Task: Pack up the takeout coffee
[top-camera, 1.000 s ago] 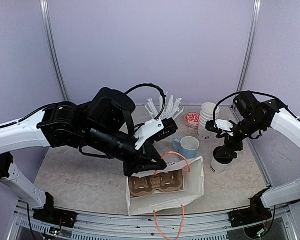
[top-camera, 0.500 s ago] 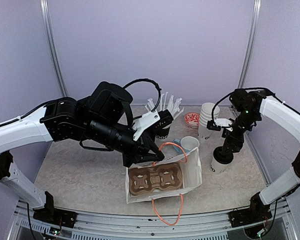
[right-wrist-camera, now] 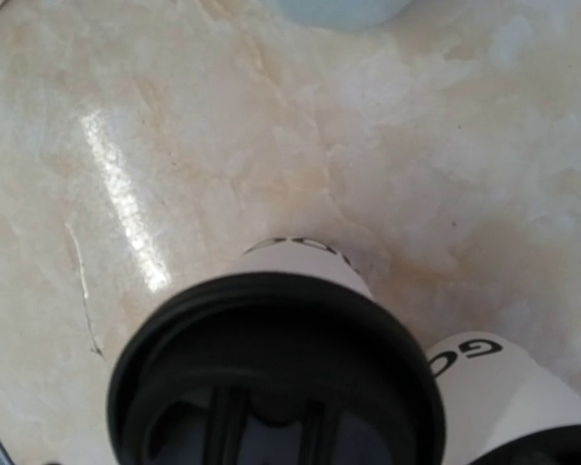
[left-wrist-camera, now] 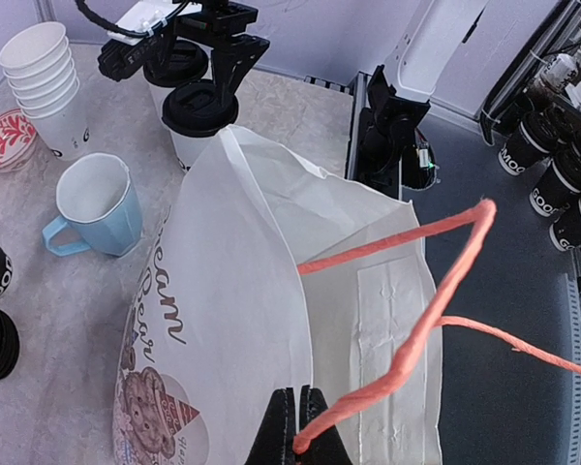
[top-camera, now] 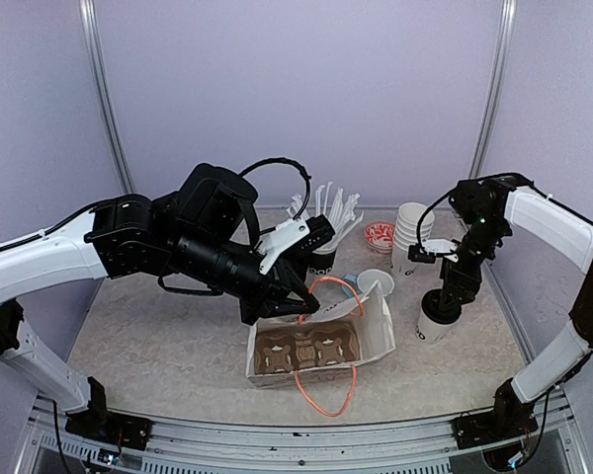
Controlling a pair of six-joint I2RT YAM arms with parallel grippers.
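The robot needs to move the right gripper down until its open fingers are on both sides of the black lid of the first cup (top-camera: 440, 307) (right-wrist-camera: 276, 378), because that lid is just below the gripper.
One takeout coffee (top-camera: 433, 326), a white cup under a black lid (right-wrist-camera: 271, 378), stands at the right of the table, with a second takeout coffee (right-wrist-camera: 508, 383) close beside it. My right gripper (top-camera: 443, 300) hangs straight over the first cup and is open. Its fingers (left-wrist-camera: 234, 64) spread either side of the lid (left-wrist-camera: 198, 105). My left gripper (left-wrist-camera: 298, 438) is shut on the orange handle (left-wrist-camera: 416, 325) of the white paper bag (top-camera: 378, 326). The bag lies on the table with its mouth held up. A brown cup carrier (top-camera: 306, 351) sits inside it.
A light-blue mug (top-camera: 373, 282) stands just behind the bag. A stack of plain white cups (top-camera: 411, 227) and a red patterned bowl (top-camera: 380, 235) are at the back right. Black cups (top-camera: 322, 261) and white sticks (top-camera: 326, 207) stand behind my left gripper. The bag's second handle (top-camera: 326, 390) trails toward the table's front edge.
My left gripper has drawn the orange handle toward the back of the table, and the bag has shifted with it. My right arm has straightened above the lidded cup, and its jaws have opened wider.
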